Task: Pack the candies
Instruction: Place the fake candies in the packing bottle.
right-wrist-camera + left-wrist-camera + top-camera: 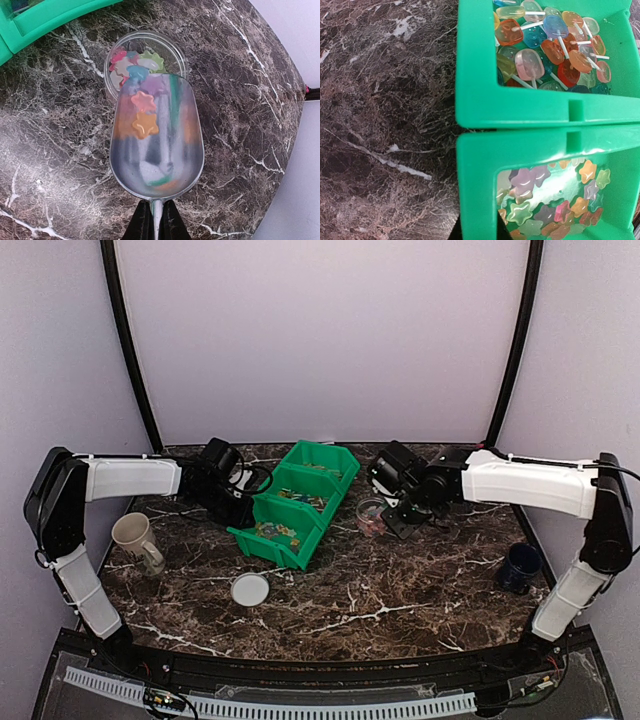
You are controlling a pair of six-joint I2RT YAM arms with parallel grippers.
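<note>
My left gripper stays at the bin's side (243, 525) (478, 227) and opens its fingers next, since the scoop is tipped over the cup.
The candies are small star-shaped sweets in mixed colours. Many lie in one compartment (555, 200) of the green bin (295, 502). My right gripper (156, 222) is shut on the handle of a metal scoop (157, 150). The scoop is tilted over a clear cup (172, 50) and two star candies (142, 112) lie in it near its lip. Several more sit in the cup, which also shows in the top view (371, 517). My left gripper (476, 232) is shut on the bin's side wall (480, 100), one finger on each side.
Another bin compartment holds flat lollipops (550, 45). A beige mug (135, 538) stands at the left, a white lid (250, 589) lies in front of the bin, and a dark blue mug (520, 566) stands at the right. The bin's corner (45, 17) is close to the cup.
</note>
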